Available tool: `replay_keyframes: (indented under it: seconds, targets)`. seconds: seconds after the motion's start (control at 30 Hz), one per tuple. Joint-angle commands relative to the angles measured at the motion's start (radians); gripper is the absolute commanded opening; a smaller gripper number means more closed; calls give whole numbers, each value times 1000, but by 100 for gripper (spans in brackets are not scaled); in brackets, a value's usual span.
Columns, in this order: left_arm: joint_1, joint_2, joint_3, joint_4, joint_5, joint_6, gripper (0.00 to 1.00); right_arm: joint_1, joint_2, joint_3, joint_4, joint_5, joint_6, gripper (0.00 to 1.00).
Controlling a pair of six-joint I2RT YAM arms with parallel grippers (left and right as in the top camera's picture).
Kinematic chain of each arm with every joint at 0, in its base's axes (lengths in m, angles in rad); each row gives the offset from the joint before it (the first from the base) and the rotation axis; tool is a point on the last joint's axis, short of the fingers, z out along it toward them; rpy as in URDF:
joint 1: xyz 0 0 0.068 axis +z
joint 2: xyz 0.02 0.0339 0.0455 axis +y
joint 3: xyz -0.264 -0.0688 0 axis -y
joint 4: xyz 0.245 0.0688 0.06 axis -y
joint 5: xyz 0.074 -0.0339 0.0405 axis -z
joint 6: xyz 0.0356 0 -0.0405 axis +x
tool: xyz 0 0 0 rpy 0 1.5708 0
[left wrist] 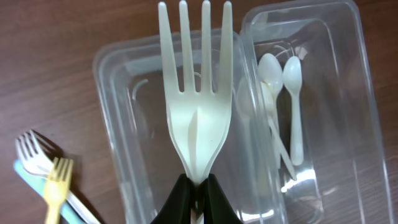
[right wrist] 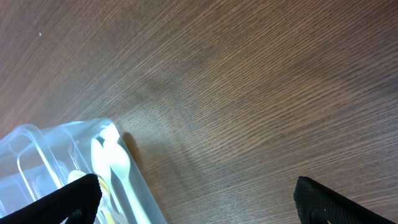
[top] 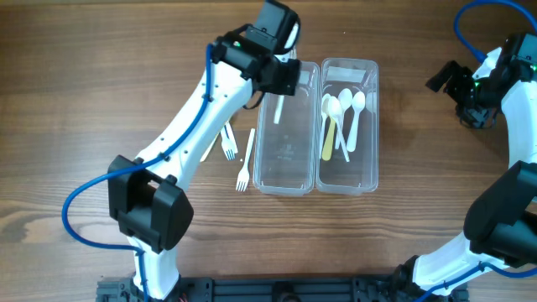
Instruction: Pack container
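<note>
I need to lower the white fork with my left gripper into the empty trough [top: 294, 127] below it and let go of it there, because the other trough holds the spoons.
The clear two-trough container [top: 316, 126] lies mid-table. Its right trough holds several spoons [top: 342, 117], white ones and a yellow one; they also show in the left wrist view [left wrist: 287, 99]. My left gripper [top: 284, 84] is shut on a white fork [left wrist: 196, 106] by its handle and holds it above the left trough [left wrist: 124, 93], tines pointing away from the wrist camera. My right gripper [top: 474, 96] is open and empty at the far right, apart from the container; its view shows the container's corner [right wrist: 43, 149] with spoons inside.
Several loose forks [top: 235, 151] lie on the wooden table left of the container; in the left wrist view they include a white fork [left wrist: 28, 152], a yellow one [left wrist: 56, 183] and a light blue handle. Blue cables run along both arms.
</note>
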Motion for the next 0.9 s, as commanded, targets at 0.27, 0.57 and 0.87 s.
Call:
replay_keyframes:
  seconds: [0.27, 0.57, 0.87]
  targets:
    - [-26, 94, -38, -14, 13, -46, 17, 3, 6, -3, 15, -12, 2, 100]
    - [20, -85, -20, -22, -46, -45, 46, 3, 6, -3, 22, -12, 1, 100]
    - [273, -20, -187, -97, -124, 162, 55, 3, 6, -3, 22, -13, -2, 100]
